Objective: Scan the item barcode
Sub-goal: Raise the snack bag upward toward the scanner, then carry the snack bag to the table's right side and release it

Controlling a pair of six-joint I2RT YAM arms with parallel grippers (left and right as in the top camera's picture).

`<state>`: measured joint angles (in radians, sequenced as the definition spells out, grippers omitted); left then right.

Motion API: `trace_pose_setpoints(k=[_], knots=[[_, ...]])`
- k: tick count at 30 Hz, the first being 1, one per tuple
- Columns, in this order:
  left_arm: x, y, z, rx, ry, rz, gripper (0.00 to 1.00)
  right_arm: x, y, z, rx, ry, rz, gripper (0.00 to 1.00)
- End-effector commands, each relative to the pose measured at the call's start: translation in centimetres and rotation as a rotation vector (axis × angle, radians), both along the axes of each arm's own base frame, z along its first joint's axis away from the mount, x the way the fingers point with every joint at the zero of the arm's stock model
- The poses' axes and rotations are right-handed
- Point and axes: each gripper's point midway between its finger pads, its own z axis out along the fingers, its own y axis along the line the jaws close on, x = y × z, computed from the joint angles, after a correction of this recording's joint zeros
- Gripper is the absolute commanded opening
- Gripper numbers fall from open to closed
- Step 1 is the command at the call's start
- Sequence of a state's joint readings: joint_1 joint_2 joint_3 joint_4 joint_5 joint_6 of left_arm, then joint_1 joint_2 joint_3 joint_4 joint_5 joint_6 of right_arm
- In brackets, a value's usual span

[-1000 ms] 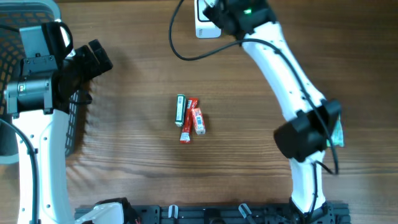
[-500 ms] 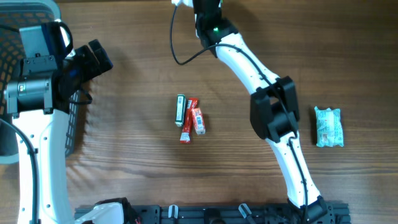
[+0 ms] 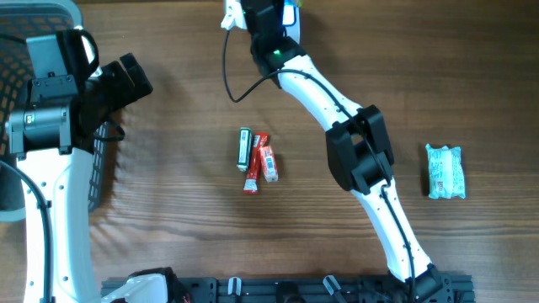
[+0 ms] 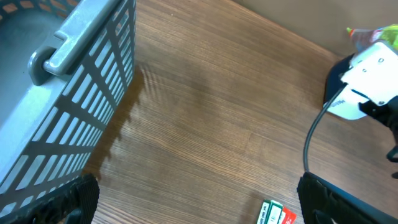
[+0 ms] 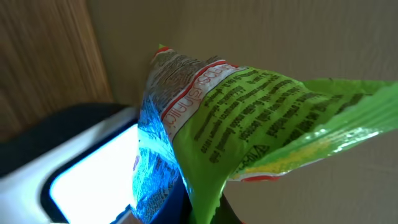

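Note:
The bare wood by the pale packet is below, to the right in the overhead view. My right gripper should swing back and down next to release there.
My right gripper is shut on a crinkled green snack packet, pinching its lower end. The packet's printed face stands just beside the white scanner, whose window glows blue-white onto the wrapper. No barcode shows clearly. From overhead, the right gripper is at the table's far edge, over the scanner. The left wrist view catches the scanner with a bit of the green packet above it. My left gripper is open and holds nothing, hovering by the basket.
A grey slatted basket stands at the far left. Small bars, green-white and red, lie together mid-table. A pale green packet lies at the right. The right arm's black cable loops across the wood.
The right arm has swung left along the far edge with the packet, up to the scanner. Its elbow moved left, uncovering the pale green packet at the right. The left arm stayed still.

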<state>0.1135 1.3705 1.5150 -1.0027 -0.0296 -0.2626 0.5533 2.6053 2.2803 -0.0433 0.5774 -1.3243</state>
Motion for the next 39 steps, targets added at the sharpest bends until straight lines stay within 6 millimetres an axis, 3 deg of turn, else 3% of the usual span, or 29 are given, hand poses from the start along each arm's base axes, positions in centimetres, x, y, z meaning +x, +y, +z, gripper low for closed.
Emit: trace_pose_setpoints(k=[1, 9, 11, 14, 19, 23, 26, 29, 33, 37, 38, 39], knots=[[0.0, 0.2, 0.7, 0.02, -0.016, -0.007, 1.0, 0.0, 0.5, 1.1, 0.078, -0.022, -0.009, 0.04], [0.0, 0.2, 0.7, 0.02, -0.016, -0.007, 1.0, -0.3, 0.5, 0.7, 0.085, -0.007, -0.024, 0.04], [0.0, 0.2, 0.7, 0.02, -0.016, -0.007, 1.0, -0.3, 0.5, 1.6, 0.161, -0.021, -0.044, 0.04], [0.0, 0.2, 0.7, 0.02, -0.016, -0.008, 1.0, -0.6, 0.3, 4.7, 0.258, -0.062, -0.062, 0.04], [0.0, 0.2, 0.7, 0.02, -0.016, -0.007, 0.99, -2.4, -1.2, 11.9, 0.421, -0.1, -0.102, 0.04], [0.0, 0.2, 0.7, 0.02, -0.016, -0.007, 1.0, -6.0, -4.1, 16.3, 0.574, -0.031, -0.194, 0.04], [0.0, 0.2, 0.7, 0.02, -0.016, -0.008, 1.0, -9.7, -7.6, 17.8, 0.703, 0.067, -0.32, 0.04], [0.0, 0.2, 0.7, 0.02, -0.016, -0.007, 1.0, -14.0, -11.3, 16.6, 0.821, 0.265, -0.45, 0.04], [0.0, 0.2, 0.7, 0.02, -0.016, -0.008, 1.0, -18.8, -15.5, 12.2, 0.969, 0.637, -0.623, 0.04], [0.0, 0.2, 0.7, 0.02, -0.016, -0.007, 1.0, -20.9, -20.5, 7.7, 1.041, 0.861, -0.807, 0.05], [0.0, 0.2, 0.7, 0.02, -0.016, -0.008, 1.0, -21.1, -22.2, 6.6, 1.047, 0.875, -0.86, 0.04], [0.0, 0.2, 0.7, 0.02, -0.016, -0.007, 1.0, -21.2, -25.2, 4.1, 1.06, 0.888, -0.954, 0.04]])
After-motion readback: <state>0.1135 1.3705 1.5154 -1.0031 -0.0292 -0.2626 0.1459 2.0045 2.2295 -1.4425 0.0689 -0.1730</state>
